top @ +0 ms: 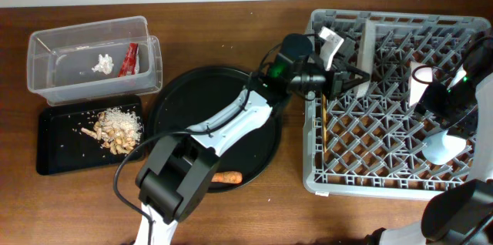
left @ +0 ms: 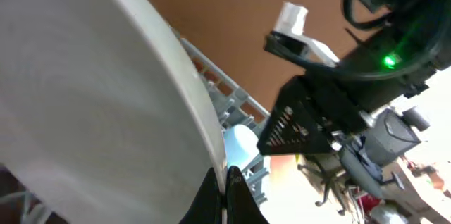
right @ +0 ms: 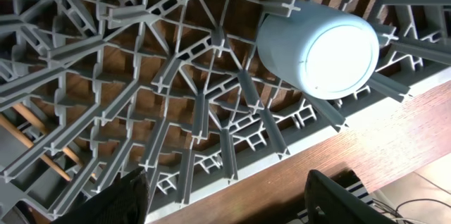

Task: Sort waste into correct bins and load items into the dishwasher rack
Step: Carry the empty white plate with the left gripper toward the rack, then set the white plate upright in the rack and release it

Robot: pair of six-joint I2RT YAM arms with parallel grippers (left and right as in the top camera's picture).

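Observation:
My left gripper shifts toward the rack's edge by the round black tray next, then opens, to get the white plate [top: 369, 45] between the free pegs there.
My left gripper [top: 356, 80] reaches over the top left of the dishwasher rack [top: 462, 187] and is shut on the rim of the white plate [top: 369, 45], which stands on edge among the pegs. In the left wrist view the plate [left: 91, 97] fills the left side, pinched between my fingertips [left: 225, 196]. My right gripper [right: 225, 203] is open and empty above the rack [right: 211, 97], near the light-blue cup [right: 317, 51]. The cup [top: 447, 146] lies in the rack's right part. The white bowl [top: 420, 83] is in the rack. Chopsticks [top: 324, 125] lie in the rack's left side.
The carrot [top: 227, 176] lies at the front of the round black tray [top: 173, 106]. The clear tub [top: 46, 75] holds the red wrapper [top: 129, 58] and the tissue [top: 102, 64]. The flat black tray [top: 54, 156] holds the food scraps [top: 115, 129].

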